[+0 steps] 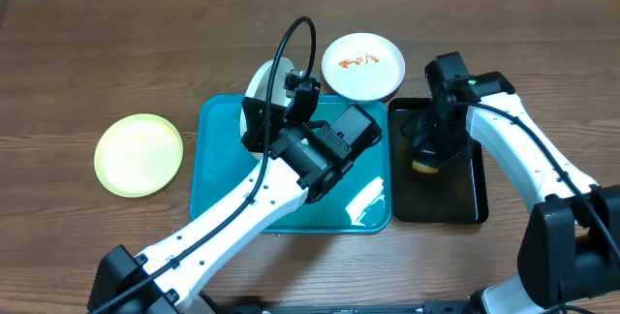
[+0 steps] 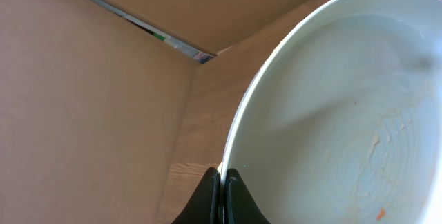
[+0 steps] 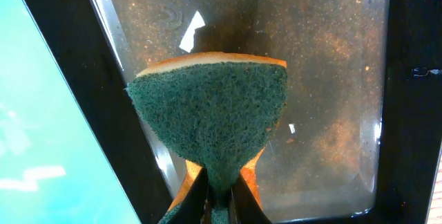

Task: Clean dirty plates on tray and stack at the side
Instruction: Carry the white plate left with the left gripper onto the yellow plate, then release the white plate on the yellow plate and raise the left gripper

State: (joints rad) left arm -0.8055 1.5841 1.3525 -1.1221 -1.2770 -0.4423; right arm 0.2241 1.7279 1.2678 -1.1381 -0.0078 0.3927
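I will next move my left gripper left in the overhead view and down, levelling its plate onto the pale yellow plate point(image 1: 139, 154), since that lies clear beside the tray.
My left gripper point(image 2: 224, 177) is shut on the rim of a white plate point(image 2: 331, 113), which is held up on edge and shows faint orange smears on its face. From overhead, this plate point(image 1: 263, 78) stands tilted over the back edge of the teal tray point(image 1: 215, 164), with the left gripper point(image 1: 260, 112) at its lower rim. A second white plate point(image 1: 363, 65), smeared with orange-red sauce, lies on the table behind the tray. A pale yellow plate point(image 1: 139, 154) lies to the left of it. My right gripper point(image 3: 221, 186) is shut on a green-and-orange sponge point(image 3: 210, 124).
A narrow black tray point(image 1: 450, 198) holding murky water sits right of the teal tray. The sponge point(image 1: 425, 165) hangs over it in my right gripper point(image 1: 427, 151). A cardboard wall point(image 2: 83, 92) rises behind the table. The left arm lies across the teal tray.
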